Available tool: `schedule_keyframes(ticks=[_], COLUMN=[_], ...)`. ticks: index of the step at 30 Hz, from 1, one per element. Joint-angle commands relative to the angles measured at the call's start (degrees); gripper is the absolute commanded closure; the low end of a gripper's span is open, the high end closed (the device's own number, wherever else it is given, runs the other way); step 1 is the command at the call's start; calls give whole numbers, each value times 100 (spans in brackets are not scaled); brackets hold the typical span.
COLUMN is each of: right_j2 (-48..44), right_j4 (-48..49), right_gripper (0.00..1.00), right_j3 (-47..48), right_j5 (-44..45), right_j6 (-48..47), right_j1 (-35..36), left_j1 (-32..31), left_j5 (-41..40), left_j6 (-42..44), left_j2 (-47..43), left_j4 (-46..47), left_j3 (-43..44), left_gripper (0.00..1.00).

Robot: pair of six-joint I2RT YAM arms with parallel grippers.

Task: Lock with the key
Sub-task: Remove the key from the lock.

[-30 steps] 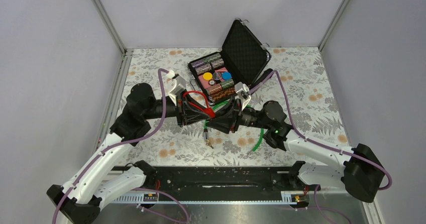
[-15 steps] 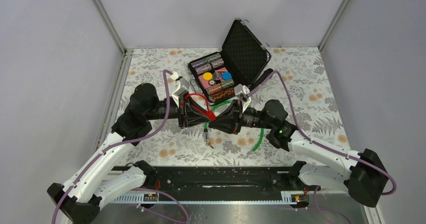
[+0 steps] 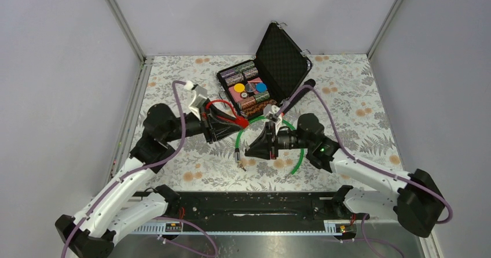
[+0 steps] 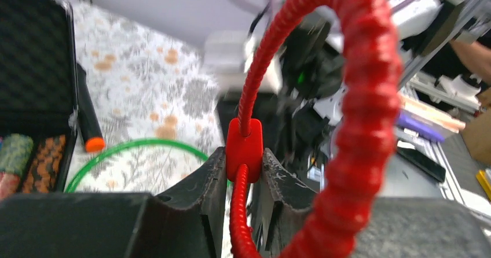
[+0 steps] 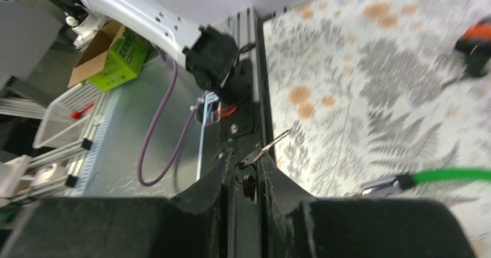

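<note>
My right gripper will next go down toward the left in the top view to release the key (image 5: 267, 149), since the bare floral mat is below it there.
My left gripper (image 4: 244, 171) is shut on the red lock body (image 4: 244, 147), with its red coiled cable (image 4: 365, 96) looping up on the right. In the top view the left gripper (image 3: 230, 125) holds the red lock (image 3: 239, 121) above the floral mat. My right gripper (image 5: 248, 168) is shut on the small silvery key (image 5: 267, 149), whose blade sticks out up and to the right; a small ring hangs between the fingers. In the top view the right gripper (image 3: 249, 151) sits right of and below the lock, apart from it.
An open black case (image 3: 282, 61) with poker chips stands at the back centre. A green cable loop (image 3: 297, 157) lies under my right arm and also shows in the wrist views (image 4: 139, 144) (image 5: 451, 174). A black flashlight with an orange end (image 4: 87, 113) lies beside the case.
The two grippers were tip to tip at the lock; now they are apart. The left shifted only slightly with the red lock, and the right swung down toward the near edge.
</note>
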Motion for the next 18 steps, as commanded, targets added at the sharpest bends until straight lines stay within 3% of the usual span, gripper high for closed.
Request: schedule_keyframes(ticks=[1,5,10,14,18], right_j2=[287,177,22,184,671], right_j4=[1407,1936,1289,774,506], right_gripper=[100,100,100,100,100], right_j3=[-353,-464,-293,-216,-63], right_j5=[30,421,975,1688,2325], right_j6=[971,1301,1189,1122,1266], right_j1=[143,148,146,149,149], left_j1=[18,19,22,22,125], left_j5=[-366,-271,-838,-2439,-3868], left_j6=[-949,-867,-492,-384,-909], left_j2=[-227,-107,-225,-146,239], left_j4=[2445,2138,1221,-162,-1528], left_j3=[-327,-290,-150,49,-75], left_gripper=[100,100,100,100,100])
